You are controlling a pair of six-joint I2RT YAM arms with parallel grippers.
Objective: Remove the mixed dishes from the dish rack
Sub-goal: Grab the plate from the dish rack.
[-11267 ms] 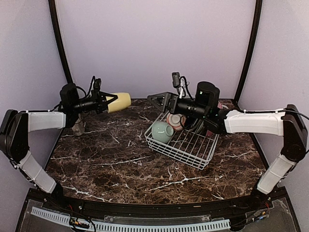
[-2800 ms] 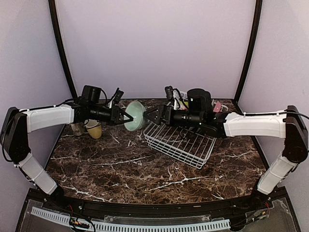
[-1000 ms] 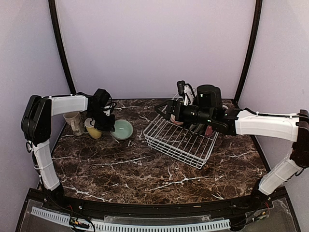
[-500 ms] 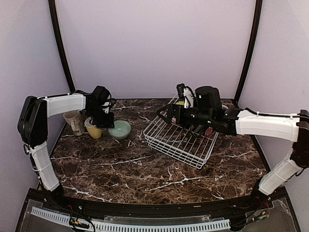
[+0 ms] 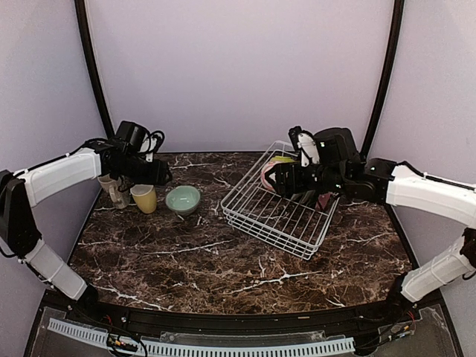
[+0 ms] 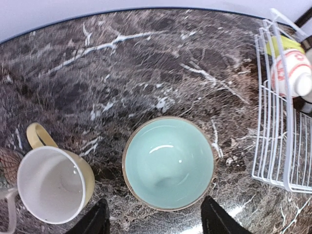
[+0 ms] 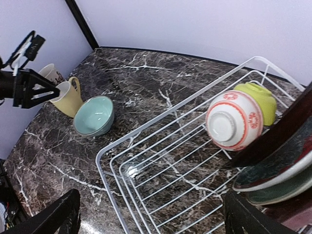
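Note:
The pink plate's upright edge is below the robot's right gripper and to its right in the top view, so the right gripper will move over there, turn and lower astride the edge.
The mint bowl [image 5: 183, 198] [image 6: 168, 162] stands upright on the marble next to the yellow mug [image 5: 144, 198] [image 6: 53, 183], with a beige mug [image 5: 111, 190] behind that. My left gripper [image 5: 161, 177] [image 6: 156, 222] hangs open above the bowl, holding nothing. The white wire dish rack [image 5: 265, 236] [image 7: 161, 117] holds a pink-striped bowl [image 7: 234, 121] on its side. A lime bowl [image 7: 258, 97] leans behind it, and black, white, mint and pink plates [image 7: 278, 168] stand at the rack's right end. My right gripper [image 5: 272, 178] [image 7: 153, 217] is open over the rack, empty.
The near part of the rack's grid base [image 7: 170, 180] holds no dishes. The table's back edge and the lilac wall run just behind the mugs and the rack. Black corner posts stand at the left and the right.
My left gripper has opened, let go of the mint bowl on the table and lifted back and away from it. My right gripper has drifted right over the rack, still open.

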